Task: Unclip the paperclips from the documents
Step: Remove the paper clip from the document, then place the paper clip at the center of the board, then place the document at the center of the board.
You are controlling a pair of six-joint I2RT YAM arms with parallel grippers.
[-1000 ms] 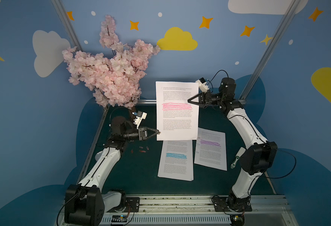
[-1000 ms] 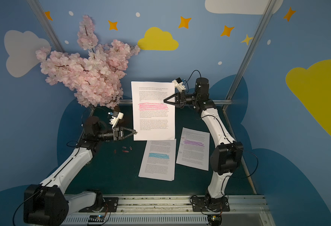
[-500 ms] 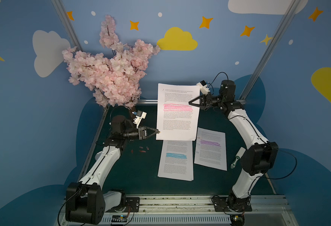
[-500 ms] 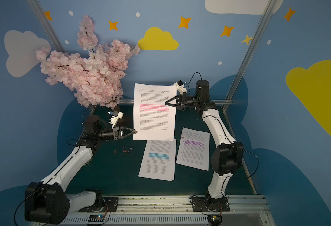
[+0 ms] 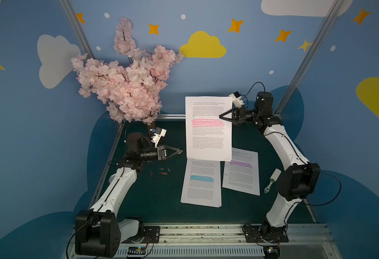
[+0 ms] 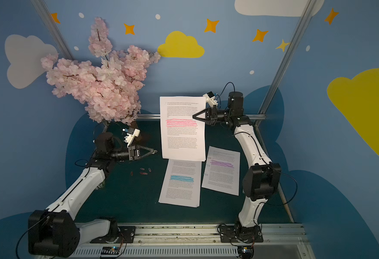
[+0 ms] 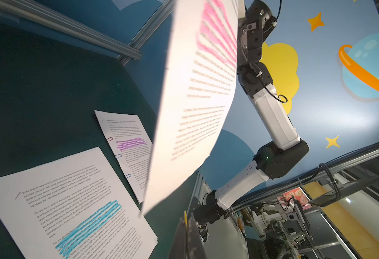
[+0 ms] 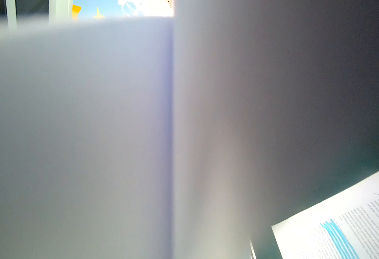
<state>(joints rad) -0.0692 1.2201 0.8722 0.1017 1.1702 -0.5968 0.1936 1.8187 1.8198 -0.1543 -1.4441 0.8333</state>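
Note:
My left gripper will next tilt down and lower to the bare mat beside the loose paperclips to let go of the yellowish one, because other paperclips are already there.
My right gripper point(image 5: 220, 117) is shut on the right edge of the pink-highlighted document point(image 5: 208, 139), which hangs upright above the mat in both top views point(image 6: 183, 139). My left gripper point(image 5: 180, 151) is shut on a small yellowish paperclip point(image 7: 185, 216), a short gap left of that sheet's lower edge. The blue-highlighted document point(image 5: 200, 183) and the purple-highlighted document point(image 5: 241, 170) lie flat. Three paperclips point(image 7: 118, 155) sit on the purple one's left edge. Several loose paperclips point(image 5: 161, 171) lie on the mat under my left arm. Paper blocks the right wrist view.
A pink blossom tree point(image 5: 128, 85) stands at the back left, over my left arm. A white-and-green handled tool point(image 5: 272, 183) lies beside my right arm's elbow. A metal rail point(image 5: 206, 233) runs along the front and a frame bar point(image 5: 172, 116) along the back.
The held document has shifted right and slightly down, opening a gap from my left gripper. The left gripper has stayed in place with the clip in it.

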